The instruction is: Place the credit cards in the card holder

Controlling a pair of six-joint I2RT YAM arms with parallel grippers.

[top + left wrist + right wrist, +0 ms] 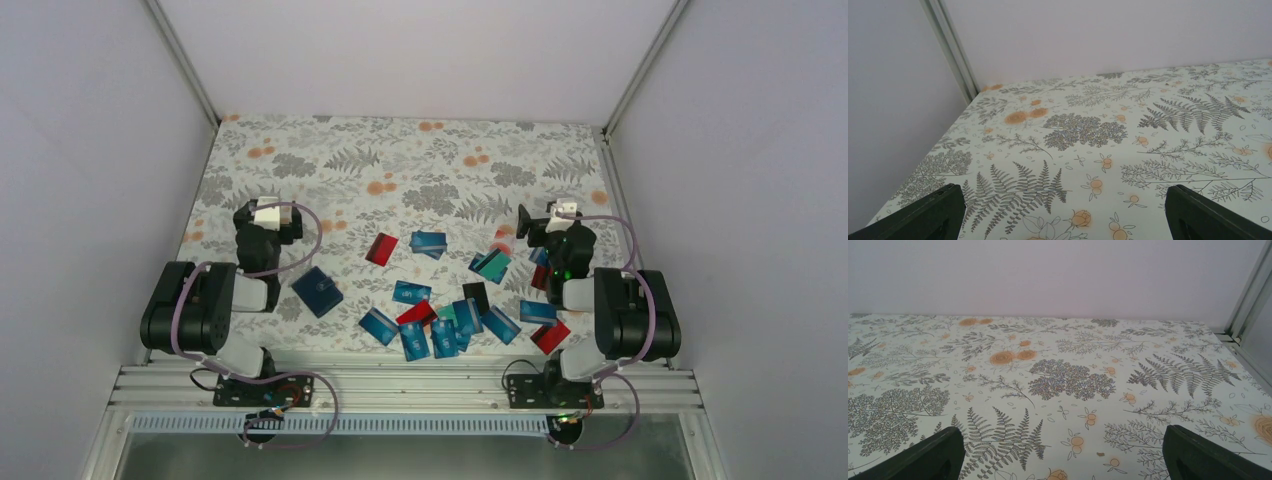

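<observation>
The card holder lies flat, clear of the cards, so next I need to swing my left gripper back, turn it downward and lower it onto the card holder's edge (307, 303) opposite its clasp.
The card holder (317, 291), a dark navy pouch, lies on the floral tablecloth at the near left, just right of my left arm. Several credit cards lie scattered across the near middle and right: a red card (381, 249), a blue card (428, 242), a teal card (491, 265), a black card (476, 296) and a red card (549, 336). My left gripper (268, 208) (1064, 200) is open and empty, behind and left of the holder. My right gripper (547, 216) (1064, 440) is open and empty, beside the right-hand cards. Both wrist views show only tablecloth and the enclosure walls.
White enclosure walls with metal corner posts (950, 50) (1248, 295) surround the table. The aluminium base rail (400, 385) runs along the near edge. The far half of the tablecloth (400, 160) shows only its fern and flower print.
</observation>
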